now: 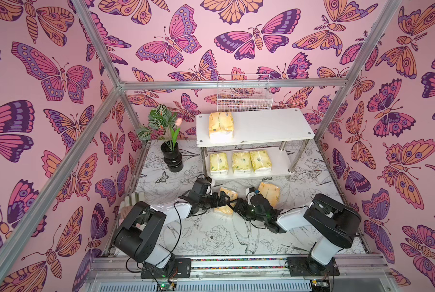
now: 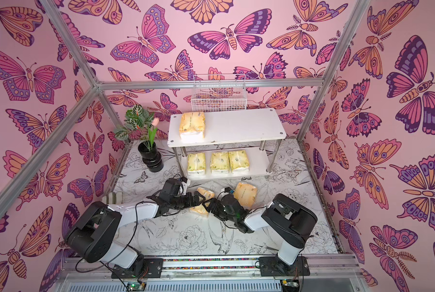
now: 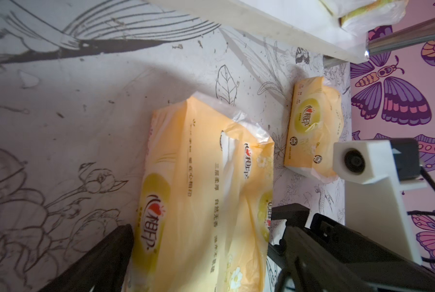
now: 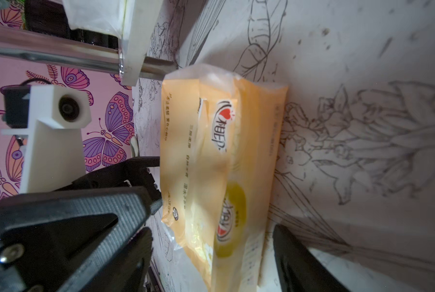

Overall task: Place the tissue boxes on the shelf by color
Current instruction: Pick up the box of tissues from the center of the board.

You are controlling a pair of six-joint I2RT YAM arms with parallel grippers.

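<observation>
The orange tissue box is already between the open fingers of my right gripper, so I should next keep the gripper low and bring both fingers in to close the visible gap.
One orange tissue box lies on the table in front of the shelf, between both grippers. My left gripper reaches in from the left, and its fingers straddle that box, open. My right gripper faces it from the right and straddles the same box, open, with a gap at one finger. A second orange box lies just right of them. A third sits on the top tier's left end. Three pale yellow-green boxes line the lower tier.
A black vase with a plant stands left of the shelf. A white wire basket hangs on the wall behind it. Aluminium frame posts edge the table. A small striped object sits at the left edge.
</observation>
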